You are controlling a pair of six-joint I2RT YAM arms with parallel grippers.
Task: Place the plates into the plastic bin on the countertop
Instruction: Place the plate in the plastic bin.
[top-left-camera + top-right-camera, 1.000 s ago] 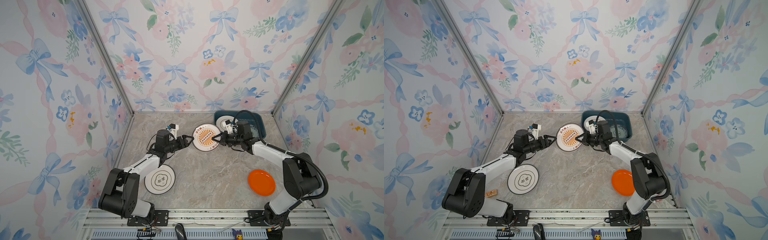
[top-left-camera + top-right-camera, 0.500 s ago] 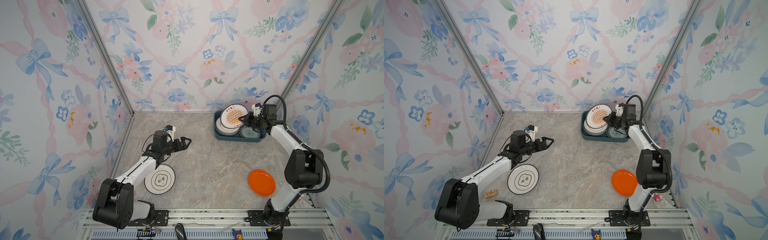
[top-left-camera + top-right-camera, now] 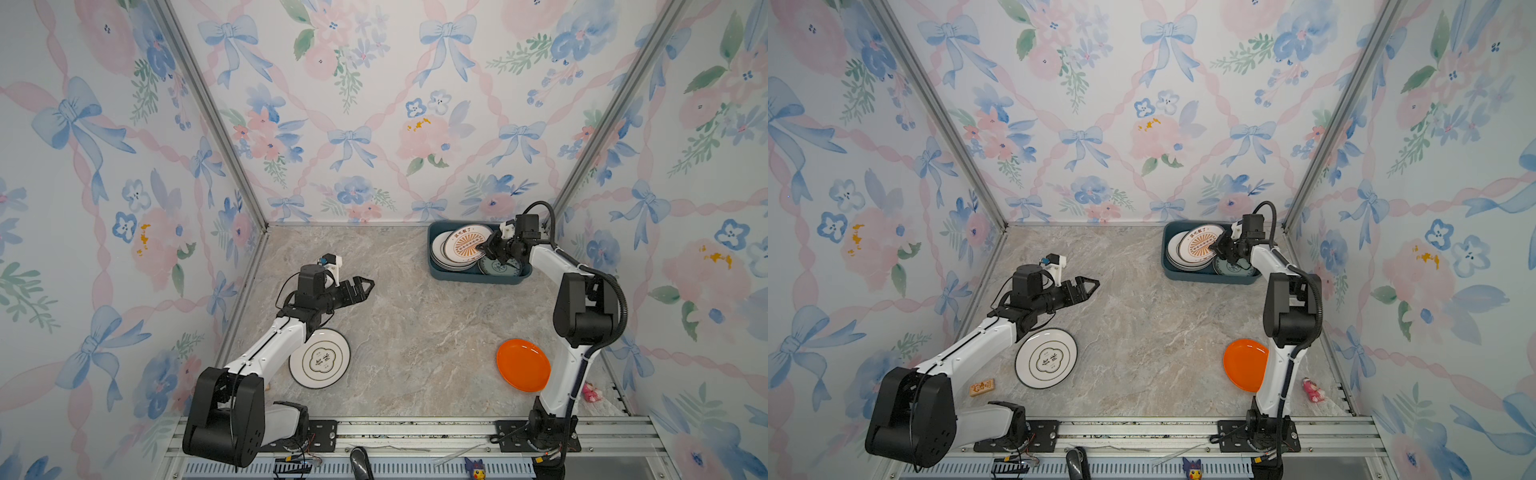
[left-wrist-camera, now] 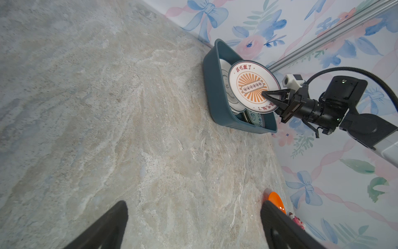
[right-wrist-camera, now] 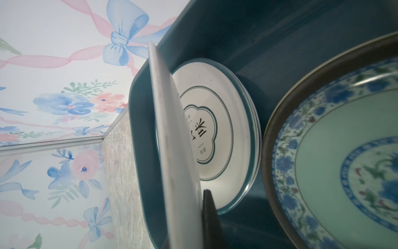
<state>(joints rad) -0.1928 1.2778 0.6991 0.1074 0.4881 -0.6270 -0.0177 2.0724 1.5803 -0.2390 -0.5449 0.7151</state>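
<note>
The right gripper lowers the sunburst plate onto the teal-rimmed plate on the white stack below it next and releases the sunburst plate's rim inside the bin.
My right gripper is shut on the rim of a white plate with an orange sunburst, which it holds tilted over the dark teal plastic bin at the back right of the countertop. In the right wrist view the held plate shows edge-on, with one finger pressed against it. Below lie a teal-rimmed plate on a white stack and a blue-green patterned plate. My left gripper hangs open and empty over mid-counter. An emblem plate and an orange plate lie on the counter.
Floral walls close in the back and both sides, and the bin sits against the back right corner. A small wooden block lies near the left arm's base. A pink toy lies at the front right. A metal rail runs along the front edge.
A second ago both grippers met at the sunburst plate mid-counter. The left one let go, opened and drew back. The right one carried the plate to the bin and holds it there.
</note>
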